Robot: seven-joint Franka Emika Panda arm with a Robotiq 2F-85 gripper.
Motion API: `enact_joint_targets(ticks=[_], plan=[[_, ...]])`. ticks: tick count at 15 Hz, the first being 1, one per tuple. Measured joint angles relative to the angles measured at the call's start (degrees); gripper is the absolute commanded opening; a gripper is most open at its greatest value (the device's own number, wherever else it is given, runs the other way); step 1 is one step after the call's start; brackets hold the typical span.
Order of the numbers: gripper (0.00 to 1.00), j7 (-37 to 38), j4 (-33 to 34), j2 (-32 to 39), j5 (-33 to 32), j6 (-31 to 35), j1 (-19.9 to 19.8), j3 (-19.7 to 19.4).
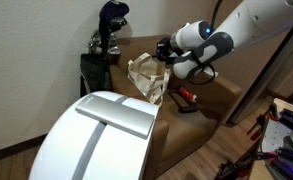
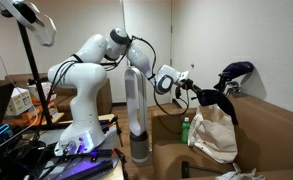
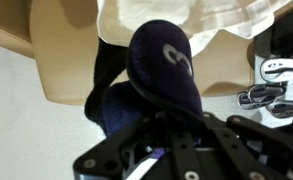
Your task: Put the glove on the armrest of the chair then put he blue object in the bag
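Observation:
The bag is off past the navy head cover's tip, so my gripper will next turn and move the head cover [image 3: 162, 62] over the cream bag's opening [image 3: 198, 14] to let go of it.
My gripper [image 2: 190, 87] is shut on a dark navy head cover, which hangs from the jaws over the brown armchair [image 1: 201, 110]. In the wrist view the navy head cover, with a pale 3 on it, fills the middle just ahead of the jaws [image 3: 156, 125]. A cream cloth bag [image 1: 146, 76] stands on the chair seat, right under and beside the gripper [image 1: 165, 48]. It also shows in an exterior view [image 2: 216, 132] and in the wrist view [image 3: 186, 18]. The tan armrest [image 3: 61, 70] lies below the navy head cover. I cannot make out a separate blue object.
A golf bag with clubs and a dark head cover [image 1: 108, 30] stands behind the chair. A small red item [image 1: 186, 97] lies on the seat. A green bottle [image 2: 185, 128] stands by the bag. A white rounded appliance [image 1: 101, 135] fills the foreground.

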Motion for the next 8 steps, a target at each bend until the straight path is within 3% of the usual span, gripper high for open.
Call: enact_joint_targets(ticks=[4, 8], plan=[[0.04, 0.0, -10.12, -5.5, -6.5, 0.01, 6.82, -1.88], [0.04, -1.79, -18.31, -15.13, -16.91, 0.0, 10.1, -2.23]])
